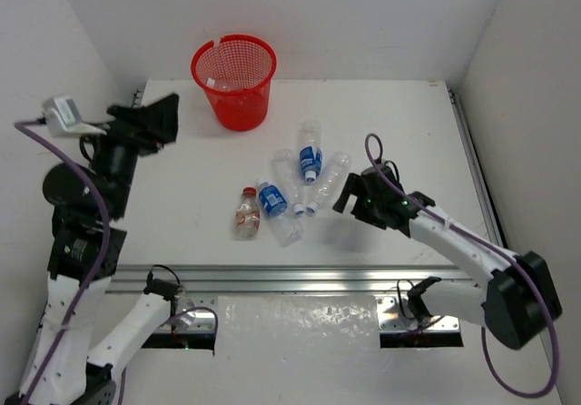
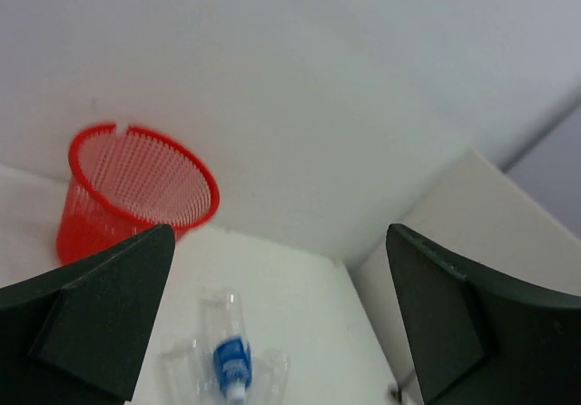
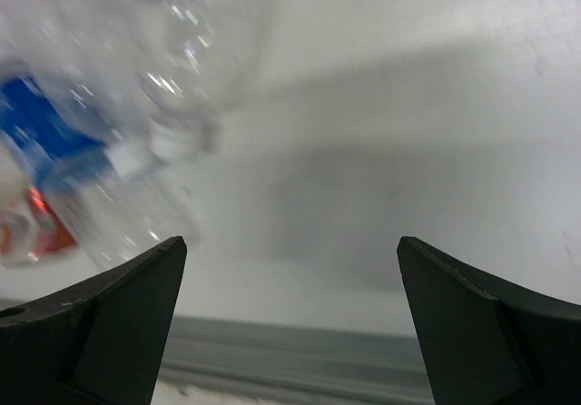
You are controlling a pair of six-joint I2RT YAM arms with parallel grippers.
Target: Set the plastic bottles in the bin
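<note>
The robot's right gripper will move down and to the left in the top view, around the upper part of the plain bottle, which lies nearest, below the gripper and to that side.
The red mesh bin (image 1: 233,78) stands at the back of the table, with something clear lying inside it. Several plastic bottles lie clustered mid-table: one with a red cap (image 1: 246,212), two with blue labels (image 1: 270,199) (image 1: 310,157), and plain ones (image 1: 331,180). My left gripper (image 1: 154,119) is open and empty, raised to the left of the bin. Its wrist view shows the bin (image 2: 136,187) and a blue-label bottle (image 2: 231,360) far ahead. My right gripper (image 1: 349,196) is open and empty, just right of the cluster. Blurred bottles (image 3: 54,133) fill the upper left of its wrist view.
A metal rail (image 1: 300,278) runs along the table's near edge and shows in the right wrist view (image 3: 300,360). White walls close the back and both sides. Another rail (image 1: 472,160) lines the right edge.
</note>
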